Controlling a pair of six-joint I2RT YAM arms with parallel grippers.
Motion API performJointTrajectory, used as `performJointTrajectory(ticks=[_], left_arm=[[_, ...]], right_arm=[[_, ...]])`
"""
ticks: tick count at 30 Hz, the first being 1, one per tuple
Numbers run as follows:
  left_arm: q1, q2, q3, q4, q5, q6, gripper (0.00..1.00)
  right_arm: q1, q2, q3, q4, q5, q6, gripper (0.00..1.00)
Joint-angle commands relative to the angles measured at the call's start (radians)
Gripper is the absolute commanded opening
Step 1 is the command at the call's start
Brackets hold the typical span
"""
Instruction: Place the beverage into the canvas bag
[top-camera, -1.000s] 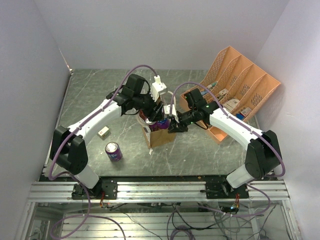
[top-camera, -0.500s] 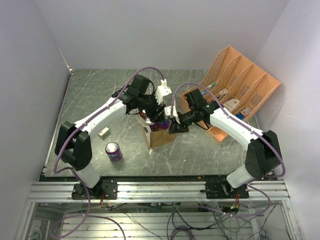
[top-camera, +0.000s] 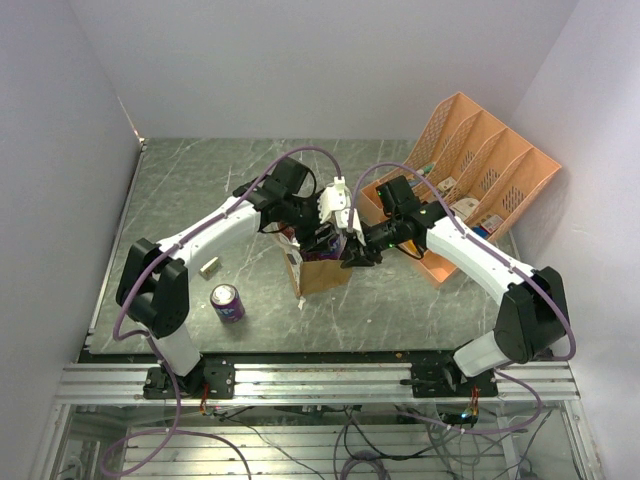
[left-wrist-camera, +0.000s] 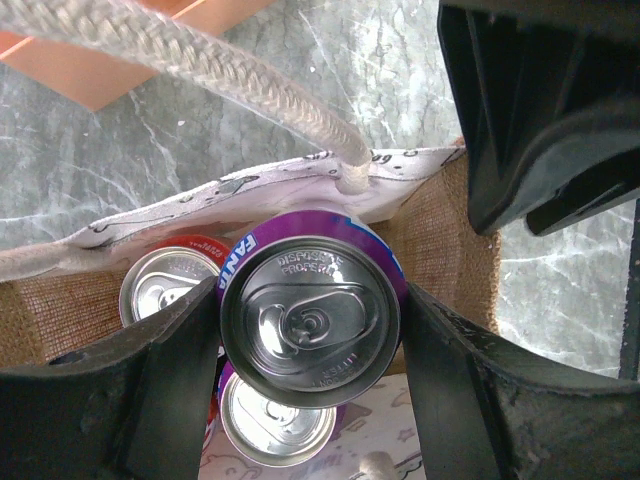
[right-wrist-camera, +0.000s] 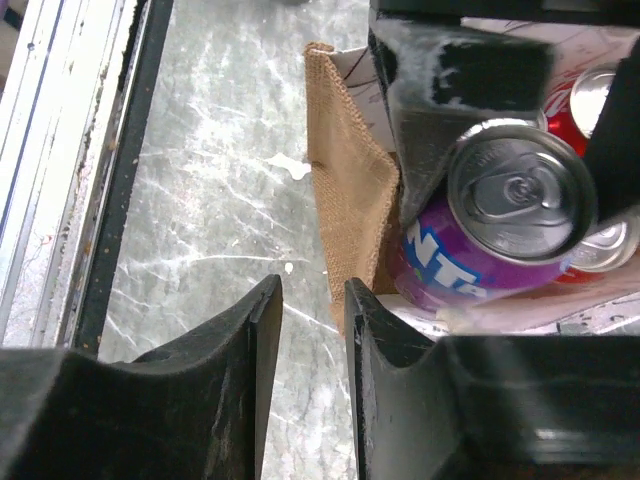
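My left gripper is holding the purple can, and next I need to lower it into the bag's corner by the bag's burlap end (left-wrist-camera: 414, 230) and let go of it, because the other cans leave room there.
My left gripper (left-wrist-camera: 310, 335) is shut on a purple Fanta can (left-wrist-camera: 310, 318), upright, held over the open mouth of the tan canvas bag (top-camera: 320, 272). A red can (left-wrist-camera: 168, 285) and another can (left-wrist-camera: 275, 425) stand inside the bag. A cream rope handle (left-wrist-camera: 210, 65) crosses above. In the right wrist view the purple can (right-wrist-camera: 500, 225) sits at the bag's burlap wall (right-wrist-camera: 350, 200), clamped by a left finger (right-wrist-camera: 430, 110). My right gripper (right-wrist-camera: 312, 290) is beside the bag's near corner, its jaws a narrow gap apart with only the table showing between them.
A second purple can (top-camera: 227, 302) stands on the table at the front left, with a small tan box (top-camera: 208, 266) beyond it. An orange slotted desk organizer (top-camera: 470, 180) stands at the right, close behind my right arm. The table's front rail (right-wrist-camera: 90, 150) lies well in front of the bag.
My left gripper has moved down with the purple can, over the bag's mouth. My right gripper has shifted slightly to the right, away from the bag.
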Motion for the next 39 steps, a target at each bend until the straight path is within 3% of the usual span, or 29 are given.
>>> performJointTrajectory(ticks=[1, 9, 39], left_arm=[[-0.006, 0.000, -0.001, 0.033, 0.057, 0.091, 0.08], [-0.007, 0.044, 0.026, -0.036, 0.052, 0.168, 0.11], [-0.041, 0.174, 0.116, -0.117, 0.015, 0.235, 0.30]], right_arm=[[-0.037, -0.050, -0.005, -0.013, -0.054, 0.022, 0.34], [-0.078, -0.072, 0.005, -0.032, -0.077, 0.015, 0.40], [-0.201, -0.138, -0.009, -0.002, -0.118, 0.048, 0.41]])
